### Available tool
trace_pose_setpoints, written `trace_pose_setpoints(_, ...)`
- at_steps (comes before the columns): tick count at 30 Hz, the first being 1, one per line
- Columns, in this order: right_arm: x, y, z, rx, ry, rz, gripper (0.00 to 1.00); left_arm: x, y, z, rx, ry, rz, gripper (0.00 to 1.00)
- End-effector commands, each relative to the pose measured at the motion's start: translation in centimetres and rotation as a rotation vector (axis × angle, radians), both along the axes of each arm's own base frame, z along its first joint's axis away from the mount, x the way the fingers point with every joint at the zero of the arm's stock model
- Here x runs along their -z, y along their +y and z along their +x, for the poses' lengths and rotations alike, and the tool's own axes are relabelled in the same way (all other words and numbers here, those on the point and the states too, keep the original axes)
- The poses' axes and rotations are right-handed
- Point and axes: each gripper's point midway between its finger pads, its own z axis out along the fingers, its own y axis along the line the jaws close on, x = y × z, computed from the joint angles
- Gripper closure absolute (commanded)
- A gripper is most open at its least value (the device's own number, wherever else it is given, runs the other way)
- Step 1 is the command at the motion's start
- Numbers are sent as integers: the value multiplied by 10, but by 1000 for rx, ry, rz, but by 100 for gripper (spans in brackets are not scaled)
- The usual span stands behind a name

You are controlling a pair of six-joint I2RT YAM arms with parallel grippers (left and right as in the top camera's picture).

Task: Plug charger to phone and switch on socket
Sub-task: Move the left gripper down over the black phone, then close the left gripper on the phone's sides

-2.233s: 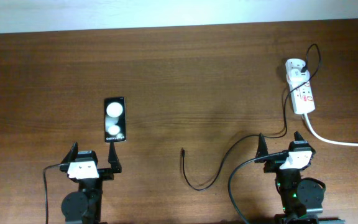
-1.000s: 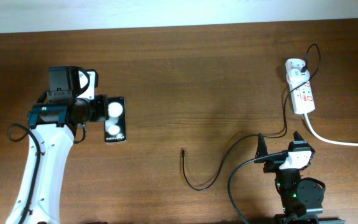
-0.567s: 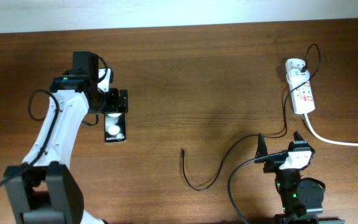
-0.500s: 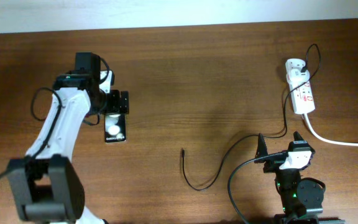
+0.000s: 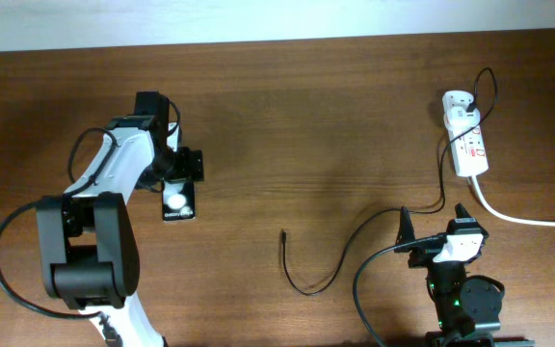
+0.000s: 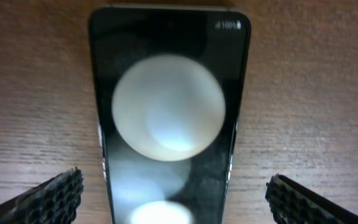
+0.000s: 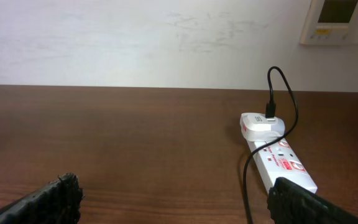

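Observation:
The left gripper lowers around the long edges of the black phone next and closes, as it lies flat between my open fingers still above it.
The black phone (image 5: 178, 203) lies flat on the table at left, and its screen fills the left wrist view (image 6: 169, 118). My left gripper (image 5: 178, 170) hovers over the phone's far half. It is open, with one finger on each side of the phone (image 6: 174, 186), and touches nothing. The charger's thin black cable (image 5: 308, 287) loops across the table, with its plug tip (image 5: 283, 234) lying free. The cable ends in a white adapter (image 5: 458, 100) plugged into the white socket (image 5: 470, 149). My right gripper (image 5: 434, 220) is parked open and empty (image 7: 173, 194).
The socket's thick white cord (image 5: 523, 219) runs off to the right edge. The right wrist view shows the socket (image 7: 284, 165), the adapter (image 7: 260, 124) and a white wall behind the table's far edge. Bare wood lies between the phone and the cable.
My left arm has come down from its parked spot and swung over the phone, its gripper coming to rest above the phone's far half. The phone, cable and right arm have not moved.

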Motion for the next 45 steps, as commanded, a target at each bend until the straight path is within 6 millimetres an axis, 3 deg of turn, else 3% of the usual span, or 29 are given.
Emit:
trace_pose_setpoints(1, 3, 3, 0, -14, 5, 4, 1, 4, 6, 5, -22, 0, 32, 1)
trace_pose_setpoints(5, 3, 3, 0, -14, 5, 4, 2, 24, 6, 2, -21, 44, 33, 1)
trace_pose_setpoints(41, 3, 3, 0, -14, 5, 4, 1, 25, 5, 3, -18, 40, 32, 1)
trace_pose_setpoints(45, 3, 3, 0, -14, 5, 4, 1, 25, 5, 3, -18, 40, 32, 4)
